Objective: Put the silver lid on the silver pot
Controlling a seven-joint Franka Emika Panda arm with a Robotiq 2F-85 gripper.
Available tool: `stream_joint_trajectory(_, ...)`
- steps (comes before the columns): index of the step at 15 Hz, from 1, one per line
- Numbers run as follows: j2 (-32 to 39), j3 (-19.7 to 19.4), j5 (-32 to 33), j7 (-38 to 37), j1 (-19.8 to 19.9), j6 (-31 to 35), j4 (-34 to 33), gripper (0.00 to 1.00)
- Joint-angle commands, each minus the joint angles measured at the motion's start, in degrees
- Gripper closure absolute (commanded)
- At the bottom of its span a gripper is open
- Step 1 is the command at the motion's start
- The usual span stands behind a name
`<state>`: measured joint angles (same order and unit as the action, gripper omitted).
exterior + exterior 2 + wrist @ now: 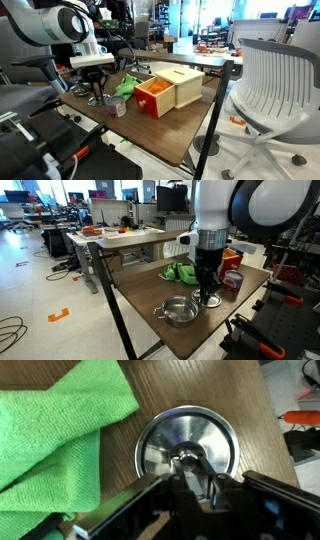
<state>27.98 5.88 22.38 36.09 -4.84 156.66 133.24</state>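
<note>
The silver pot stands uncovered beside the lid, so my gripper will next rise with the lid, move across over the silver pot's open top (181, 307), and lower to release the knob.
The silver lid (187, 440) is a shiny domed disc lying on the wooden table beside the green cloth. My gripper (192, 463) reaches straight down onto it, and its fingers are closed on the small central knob. In an exterior view the gripper (208, 297) is low at the table with the lid partly hidden beneath it. The silver pot (178, 310) stands open and uncovered just beside it, near the table's front edge. In an exterior view the gripper (97, 96) is down near the table's corner and the pot is visible.
A green cloth (55, 435) lies next to the lid and shows in both exterior views (180, 272) (125, 86). A tin can (232, 281) (117, 106) stands close by. A wooden box with a red drawer (165, 92) sits mid-table. A white chair (275, 85) stands beside the table.
</note>
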Motion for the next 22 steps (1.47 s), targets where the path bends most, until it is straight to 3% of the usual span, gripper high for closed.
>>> stream_joint_trajectory(1, -4.20, -0.68, 2.95, -3.00, -2.83, -2.93, 1.40, 0.95)
stream_joint_trajectory(5, -8.64, -2.31, 8.01, -9.85, -6.26, -5.64, 2.22, 0.95)
stream_joint_trajectory(11, -11.57, -0.60, 12.72, -13.84, -6.94, -8.14, 2.53, 0.95)
stream_joint_trajectory(22, -7.41, 6.25, 9.94, -2.06, -4.00, 3.52, 2.71, 0.95)
